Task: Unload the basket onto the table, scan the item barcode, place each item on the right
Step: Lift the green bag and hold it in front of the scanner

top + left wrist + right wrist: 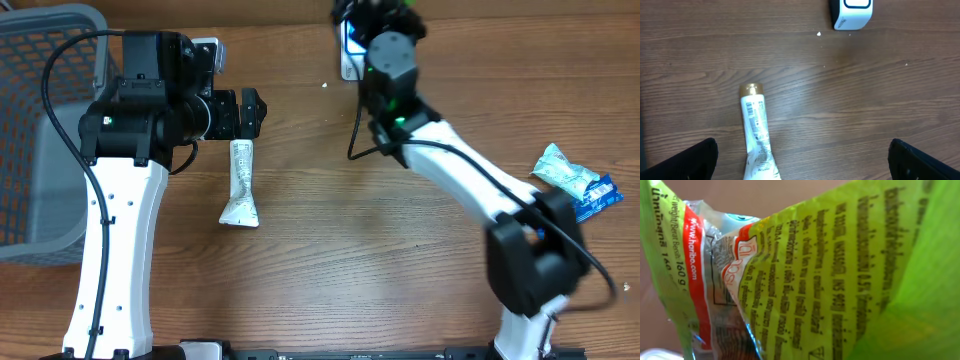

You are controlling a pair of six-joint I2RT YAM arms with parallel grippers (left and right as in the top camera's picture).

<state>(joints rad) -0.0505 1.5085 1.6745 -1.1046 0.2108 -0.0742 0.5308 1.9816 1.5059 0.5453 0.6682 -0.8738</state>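
Observation:
My right gripper swings back and down beside the teal packet (pixel 550 147) next to release the bag, as both packets lie together to its right in the overhead view.
A green snack bag (pixel 840 280) with black print and a red-and-white panel fills the right wrist view, so the fingers are hidden there. My right gripper (pixel 383 14) is shut on this bag at the far edge of the table, right by the white barcode scanner (pixel 349 58), which also shows as the scanner (pixel 852 13). A white tube with a gold cap (pixel 240 185) lies on the table. My left gripper (pixel 252 112) hangs open over its cap end. From the left wrist, the tube (pixel 756 134) lies between the spread fingers (pixel 690 162), untouched.
A grey mesh basket (pixel 40 130) stands at the left edge. A pale teal packet (pixel 562 172) and a blue packet (pixel 598 196) lie at the right edge, beside the right arm's elbow. The table is brown wood.

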